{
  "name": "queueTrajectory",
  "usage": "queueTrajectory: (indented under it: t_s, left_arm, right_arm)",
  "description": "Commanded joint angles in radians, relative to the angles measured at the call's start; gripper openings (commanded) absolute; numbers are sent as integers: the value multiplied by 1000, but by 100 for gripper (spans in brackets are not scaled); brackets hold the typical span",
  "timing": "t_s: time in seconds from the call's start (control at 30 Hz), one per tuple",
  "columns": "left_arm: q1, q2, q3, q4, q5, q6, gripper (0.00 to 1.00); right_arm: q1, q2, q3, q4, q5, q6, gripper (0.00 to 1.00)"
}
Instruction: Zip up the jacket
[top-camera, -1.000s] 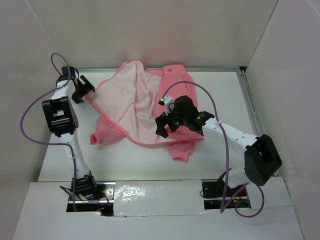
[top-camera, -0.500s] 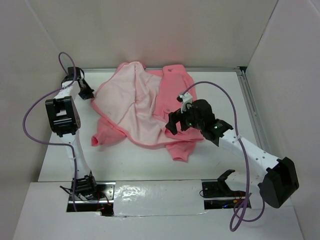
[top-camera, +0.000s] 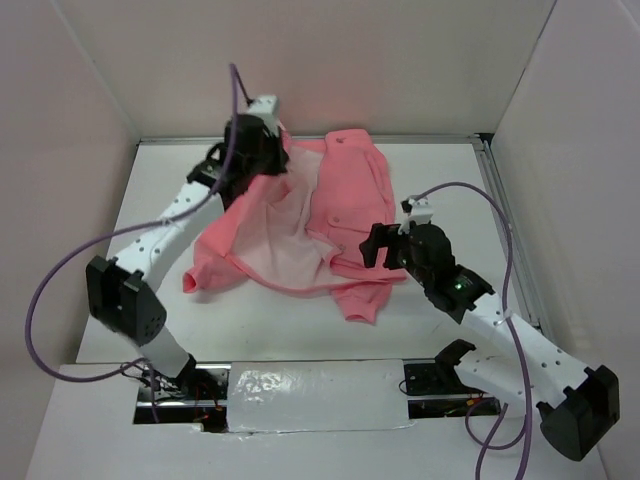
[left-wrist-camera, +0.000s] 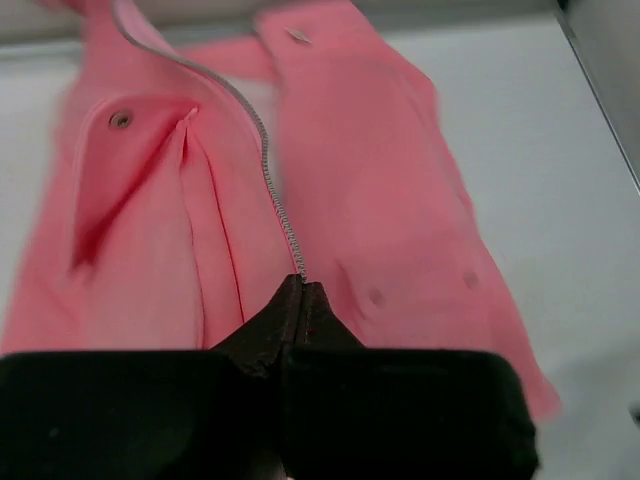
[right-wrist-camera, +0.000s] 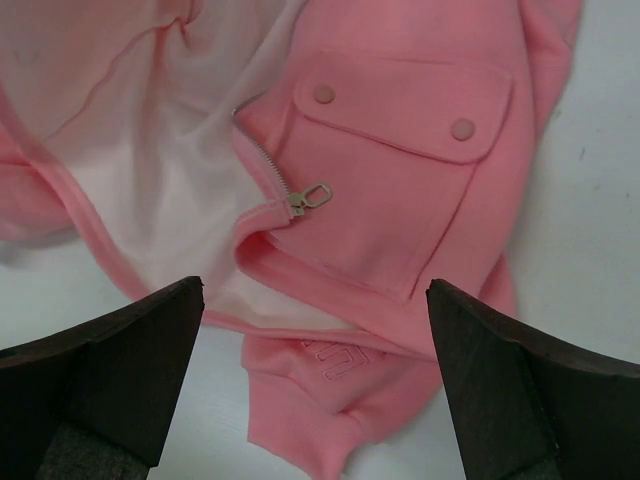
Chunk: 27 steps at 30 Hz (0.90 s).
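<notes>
The pale lining is still uncovered, so my left gripper will bring the jacket's front edge back and down over it, toward the jacket's near side.
The salmon-pink jacket (top-camera: 350, 185) lies open at the back middle of the table, its paler lining (top-camera: 285, 235) showing. My left gripper (top-camera: 272, 158) is at the jacket's collar end. In the left wrist view it (left-wrist-camera: 300, 285) is shut on the jacket's front edge, where the pale zipper strip (left-wrist-camera: 265, 150) runs into the jaws. My right gripper (top-camera: 377, 245) hovers open over the jacket's lower right part. Below its wide-apart fingers (right-wrist-camera: 315, 287) lie the metal zipper pull (right-wrist-camera: 308, 198), a snap pocket (right-wrist-camera: 400, 150) and a cuff (right-wrist-camera: 320, 410).
White walls close in the table on the left, back and right. A metal rail (top-camera: 505, 215) runs along the right edge. Purple cables (top-camera: 60, 270) loop off both arms. Bare tabletop (top-camera: 150, 190) shows left of the jacket and along its near side.
My left gripper shut on the jacket's zipper edge at the table's left and swung it toward the collar. The right arm drew back toward the near right, still open. The jacket's left panel shifted.
</notes>
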Motion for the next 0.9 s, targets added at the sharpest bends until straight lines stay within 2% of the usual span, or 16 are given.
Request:
queueTrajectory:
  t_s: [0.0, 0.1, 0.13, 0.2, 0.23, 0.33, 0.47, 0.5, 0.53, 0.57, 0.6, 0.63, 0.67, 0.87]
  left_arm:
    - [-141, -107, -193, -79, -81, -43, 0]
    - [-270, -219, -405, -96, -31, -123, 0]
    - [-348, -259, -494, -122, -33, -141, 0]
    - [-437, -287, -572, -157, -34, -209, 0]
    - [-525, -301, -626, -189, -33, -271, 0]
    - [-641, -304, -686, -242, 7, -365, 0]
    - [-692, -305, -766, -188, 108, -433, 0]
    - [-694, -305, -784, -179, 136, -431, 15]
    - [-695, -310, -783, -205, 115, -471, 46]
    - [-695, -310, -783, -223, 114, -471, 47]
    - [-695, -322, -774, -237, 104, -477, 78]
    - [-697, -336, -769, -254, 101, -480, 93]
    - [-698, -368, -765, -271, 104, -476, 99]
    - [-697, -493, -820, -282, 107, -529, 99]
  right_arm:
    - [-3, -63, -32, -57, 123, 119, 100]
    - [-6, -97, -45, -89, 131, 147, 100]
    - [-7, -103, -46, -109, 138, 161, 100]
    - [-10, -112, -49, -119, 143, 170, 100]
    - [-12, -112, -52, -120, 141, 176, 100]
    - [-20, -95, -63, -105, 118, 187, 100]
    - [-23, -40, -61, -88, 82, 198, 100]
    - [-23, -19, -60, -86, 75, 199, 100]
    - [-21, -2, -57, -92, 77, 207, 100]
    - [-21, -2, -58, -93, 77, 207, 100]
    - [-21, 4, -58, -91, 72, 207, 100]
    - [-21, 7, -66, -88, 69, 204, 100]
    - [-21, 7, -71, -82, 65, 201, 100]
    - [-21, 9, -94, -56, 48, 207, 100]
